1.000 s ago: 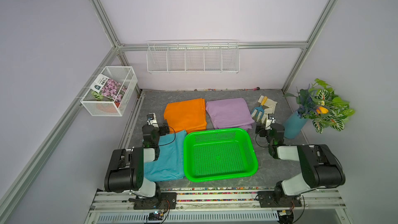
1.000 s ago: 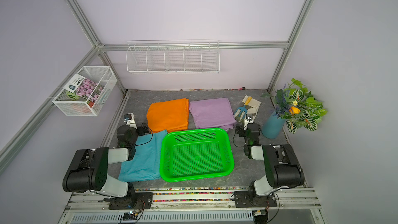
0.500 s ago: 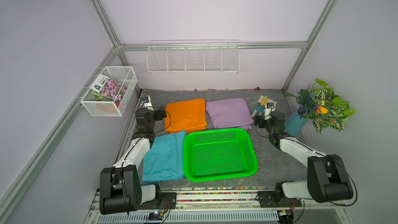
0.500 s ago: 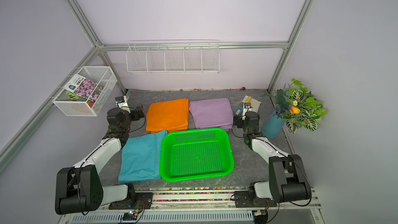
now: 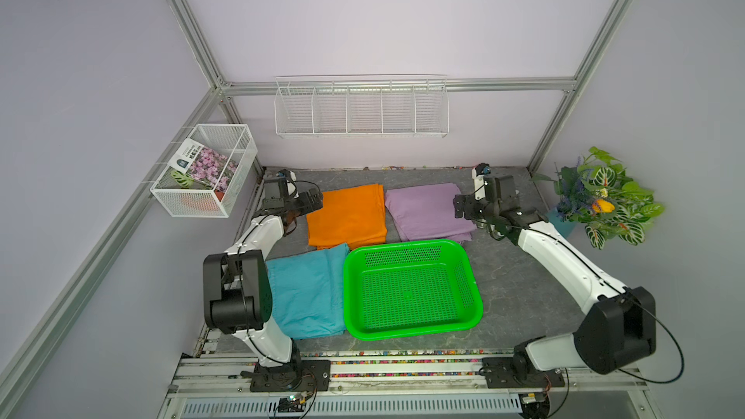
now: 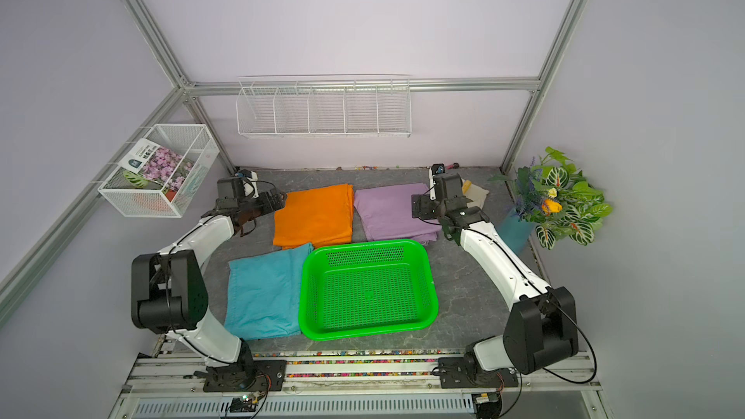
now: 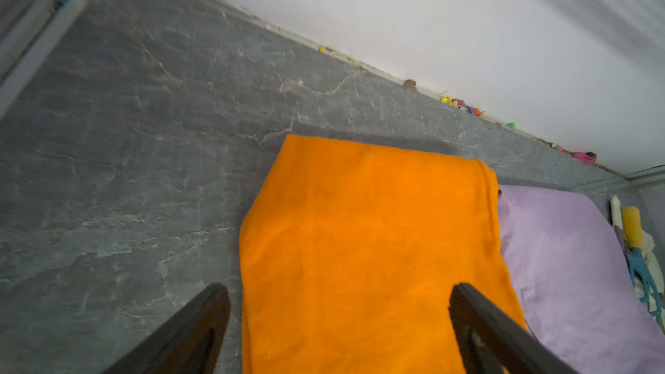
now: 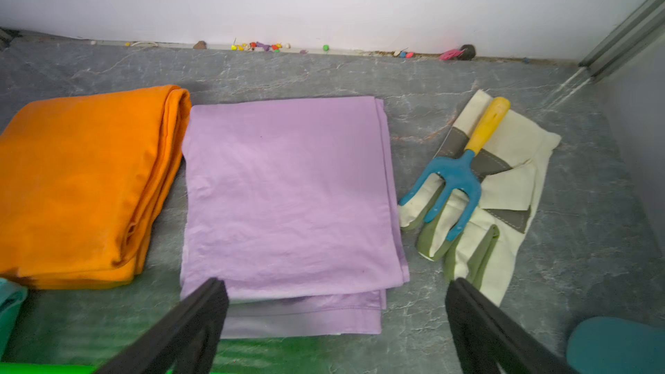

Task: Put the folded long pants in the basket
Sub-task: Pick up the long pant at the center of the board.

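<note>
Next, my left gripper will lower its open fingers astride the orange pair's edge farthest from the lilac and close, since that edge lies below, bordering bare table.
Three folded long pants lie on the grey table: orange (image 5: 346, 215) (image 7: 360, 246) at the back, lilac (image 5: 427, 211) (image 8: 288, 192) beside it, teal (image 5: 306, 292) at the front left. The green basket (image 5: 407, 296) (image 6: 369, 296) sits empty at the front centre, right of the teal pair. My left gripper (image 5: 313, 199) (image 7: 338, 287) hovers open over the orange pair's left edge. My right gripper (image 5: 459, 207) (image 8: 335, 282) is open above the lilac pair's right front corner. Neither holds anything.
Cream gardening gloves with a blue hand fork (image 8: 478, 181) lie right of the lilac pair. A potted plant (image 5: 604, 199) stands at the far right. White wire baskets (image 5: 361, 106) (image 5: 205, 171) hang on the back and left walls. Small coloured bits line the back wall.
Both arms have stretched out from their folded pose near the front. The left gripper reached the orange pair, the right gripper the lilac pair. Both stayed open.
</note>
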`<control>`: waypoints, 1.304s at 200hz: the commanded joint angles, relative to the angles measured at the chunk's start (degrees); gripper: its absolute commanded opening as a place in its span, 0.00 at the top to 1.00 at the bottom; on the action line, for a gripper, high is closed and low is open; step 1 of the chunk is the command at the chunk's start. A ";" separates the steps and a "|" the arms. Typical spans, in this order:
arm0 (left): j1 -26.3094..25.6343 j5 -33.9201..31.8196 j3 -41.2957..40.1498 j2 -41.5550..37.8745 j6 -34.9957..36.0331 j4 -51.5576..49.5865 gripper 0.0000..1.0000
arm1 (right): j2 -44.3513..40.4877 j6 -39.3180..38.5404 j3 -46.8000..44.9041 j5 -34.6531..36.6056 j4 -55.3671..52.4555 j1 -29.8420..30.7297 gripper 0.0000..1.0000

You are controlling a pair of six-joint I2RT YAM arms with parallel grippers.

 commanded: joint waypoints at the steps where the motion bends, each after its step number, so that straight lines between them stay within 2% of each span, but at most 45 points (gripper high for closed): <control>1: 0.87 1.87 3.66 3.21 -2.55 -5.96 0.00 | 3.09 2.70 3.86 -5.12 -6.60 1.68 0.01; 14: 1.30 2.49 6.00 6.25 -2.84 -8.65 0.00 | 5.02 2.95 5.77 -4.93 -7.72 3.13 0.02; 35: 2.11 7.79 7.73 10.72 -3.13 -10.20 0.00 | 6.94 3.47 7.01 -5.04 -8.13 4.89 0.03; 62: 2.02 9.29 7.77 13.95 -3.58 -10.33 0.00 | 7.70 4.34 7.16 -5.19 -7.95 5.84 0.04; 99: 1.33 7.30 6.48 14.58 -2.36 -11.60 0.02 | 7.83 4.19 7.55 -5.22 -7.41 6.04 0.04; 142: -1.01 8.38 7.94 18.08 -0.33 -14.15 0.13 | 11.01 4.84 10.17 -5.54 -7.80 7.07 0.05; 181: -2.46 7.03 10.05 19.51 -0.93 -14.55 0.16 | 11.80 5.23 11.01 -5.10 -7.62 7.48 0.05; 197: -2.46 6.85 10.83 20.30 -1.17 -14.94 0.27 | 12.52 5.51 11.57 -6.38 -6.86 7.72 0.05; 232: -2.48 7.81 12.12 21.87 -1.39 -15.87 0.70 | 20.86 7.71 18.57 -10.21 -8.17 11.41 0.07; 261: -2.46 8.62 12.06 21.82 -1.04 -15.82 0.95 | 29.61 11.93 26.46 -13.78 -7.88 15.00 0.09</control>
